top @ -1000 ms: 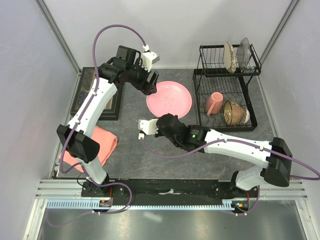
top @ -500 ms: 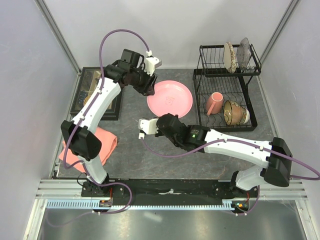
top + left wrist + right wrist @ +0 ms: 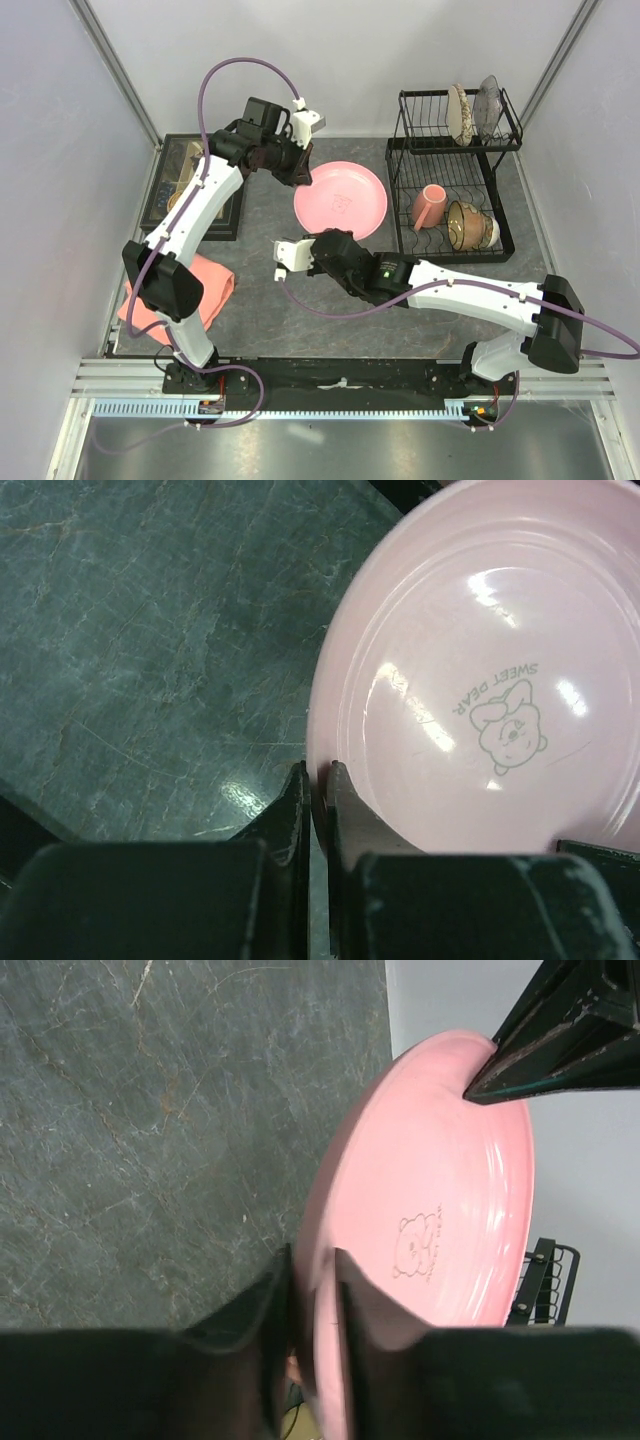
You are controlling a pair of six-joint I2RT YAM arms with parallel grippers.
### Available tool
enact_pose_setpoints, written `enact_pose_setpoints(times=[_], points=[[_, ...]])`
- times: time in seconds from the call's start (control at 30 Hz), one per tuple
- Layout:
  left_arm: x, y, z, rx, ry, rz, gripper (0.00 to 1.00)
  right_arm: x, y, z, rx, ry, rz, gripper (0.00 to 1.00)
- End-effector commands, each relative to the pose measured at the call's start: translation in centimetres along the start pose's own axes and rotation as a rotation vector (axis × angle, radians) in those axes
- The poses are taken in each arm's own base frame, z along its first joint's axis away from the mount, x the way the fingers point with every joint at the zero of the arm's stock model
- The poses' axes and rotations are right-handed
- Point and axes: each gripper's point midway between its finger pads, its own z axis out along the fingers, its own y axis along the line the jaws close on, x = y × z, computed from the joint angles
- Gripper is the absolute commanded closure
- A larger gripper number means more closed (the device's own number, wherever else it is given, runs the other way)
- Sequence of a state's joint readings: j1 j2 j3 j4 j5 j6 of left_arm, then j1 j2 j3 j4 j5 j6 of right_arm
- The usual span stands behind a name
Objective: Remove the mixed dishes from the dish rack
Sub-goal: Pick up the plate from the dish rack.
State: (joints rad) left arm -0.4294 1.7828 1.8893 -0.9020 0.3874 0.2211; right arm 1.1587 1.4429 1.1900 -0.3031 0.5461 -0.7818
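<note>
The table between the dark tray and dish rack is empty. My left gripper needs to lower the large pink plate [image 3: 345, 200] there next and release the plate's rim.
The large pink plate [image 3: 345, 200] is held just left of the dish rack [image 3: 392, 190], its bear print showing. My left gripper [image 3: 303, 178] is shut on its far-left rim, and the left wrist view shows both fingers of that gripper [image 3: 320, 770] pinching the plate [image 3: 480, 680]. My right gripper [image 3: 322, 234] straddles the near rim, and its jaws [image 3: 312, 1255] stand slightly apart around the plate [image 3: 430, 1190], with a gap at the left finger. In the rack's lower tier lie the salmon-pink mug [image 3: 428, 205] and the amber bowl [image 3: 466, 225]. The speckled plate [image 3: 461, 112] stands upright on top.
A grey dish [image 3: 489, 106] stands next to the speckled plate on the top tier. A dark tray [image 3: 225, 215] lies at the far left behind the left arm. A folded salmon-pink cloth [image 3: 212, 290] lies at the near left. Side walls close in on both sides.
My left gripper reached the plate's far rim and closed on it. My right gripper's jaws loosened on the near rim. The plate barely moved.
</note>
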Motion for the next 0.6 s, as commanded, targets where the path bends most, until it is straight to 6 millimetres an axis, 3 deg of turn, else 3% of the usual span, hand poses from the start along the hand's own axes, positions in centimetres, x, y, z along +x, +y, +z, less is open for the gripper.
enact_pose_setpoints(times=[0.0, 0.2, 0.47, 0.57], points=[[0.1, 1.0, -0.4, -0.044, 0.003, 0.051, 0.98, -0.2, -3.3, -1.1, 0.113, 0.004, 0.040, 0.55], [-0.1, 2.1, -0.5, -0.087, -0.006, 0.028, 0.98, 1.0, -2.6, -0.8, 0.102, 0.018, 0.046, 0.32], [-0.1, 5.4, -0.2, -0.124, -0.017, -0.073, 0.98, 2.1, -1.6, -1.3, 0.067, -0.003, 0.072, 0.22], [-0.1, 5.8, 0.1, -0.103, -0.024, -0.102, 0.99, 2.6, -1.5, -1.3, 0.064, 0.001, 0.078, 0.21]])
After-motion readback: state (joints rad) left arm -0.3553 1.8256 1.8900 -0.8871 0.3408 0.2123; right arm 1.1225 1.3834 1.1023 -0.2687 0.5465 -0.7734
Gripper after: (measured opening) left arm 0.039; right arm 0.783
